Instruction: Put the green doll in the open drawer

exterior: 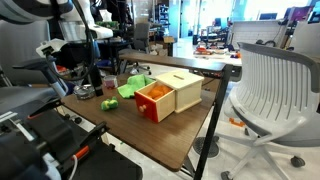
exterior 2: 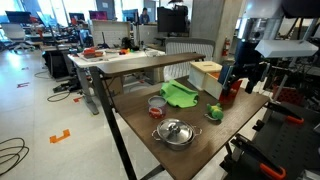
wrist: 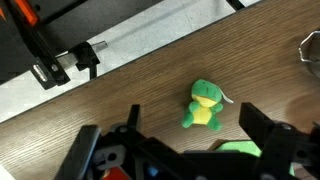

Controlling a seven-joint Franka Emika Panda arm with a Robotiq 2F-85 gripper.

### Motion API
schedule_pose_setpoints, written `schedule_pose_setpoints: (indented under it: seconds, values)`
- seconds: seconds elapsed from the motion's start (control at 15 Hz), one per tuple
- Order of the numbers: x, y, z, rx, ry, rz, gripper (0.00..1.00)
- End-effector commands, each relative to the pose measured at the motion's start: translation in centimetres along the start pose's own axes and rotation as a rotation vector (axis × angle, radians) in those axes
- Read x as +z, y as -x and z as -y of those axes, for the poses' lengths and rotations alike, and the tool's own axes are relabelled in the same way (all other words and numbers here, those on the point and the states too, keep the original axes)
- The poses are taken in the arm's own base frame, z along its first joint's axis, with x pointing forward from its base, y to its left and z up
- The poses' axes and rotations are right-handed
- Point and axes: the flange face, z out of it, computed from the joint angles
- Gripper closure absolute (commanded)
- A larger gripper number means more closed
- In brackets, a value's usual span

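My gripper lowers its open fingers outward around the doll's yellow belly (exterior 2: 214, 114) (wrist: 203, 113) next, since the green doll lies below and outward and its belly already shows between them.
The green doll (wrist: 205, 105), a small green plush with a yellow belly, lies on the wooden table. It also shows in both exterior views (exterior: 109, 105) (exterior 2: 214, 112). My gripper (wrist: 195, 130) is open and empty and hangs above the table, and in the wrist view the doll lies between its two black fingers. In the exterior views the gripper (exterior: 95, 76) (exterior 2: 240, 82) is above and a little beyond the doll. The red-fronted open drawer (exterior: 152, 102) stands pulled out of its beige cabinet (exterior: 186, 90), beside the doll.
A lime-green cloth (exterior: 133, 87) (exterior 2: 180, 95) (wrist: 240, 148) lies close to the doll. A metal pot with lid (exterior 2: 173, 132) and a tin can (exterior 2: 156, 103) stand near the table edge. A white office chair (exterior: 270, 90) stands beside the table.
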Motion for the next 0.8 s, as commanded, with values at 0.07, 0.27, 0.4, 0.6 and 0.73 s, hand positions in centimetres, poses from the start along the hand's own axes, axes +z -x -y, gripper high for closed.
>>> schedule_pose_setpoints:
  seconds: [0.07,0.27,0.4,0.6,0.73]
  values:
    - [2.1,-1.2,1.3,0.023,-0.027,-0.033,0.00]
    - [3.6,-1.8,2.3,0.049,-0.040,-0.031,0.00]
    - [4.6,-2.2,2.9,0.065,-0.043,-0.024,0.00]
    - [6.0,-2.8,3.6,0.094,-0.038,-0.006,0.00]
    - [6.9,-3.4,3.9,0.103,-0.026,-0.002,0.00]
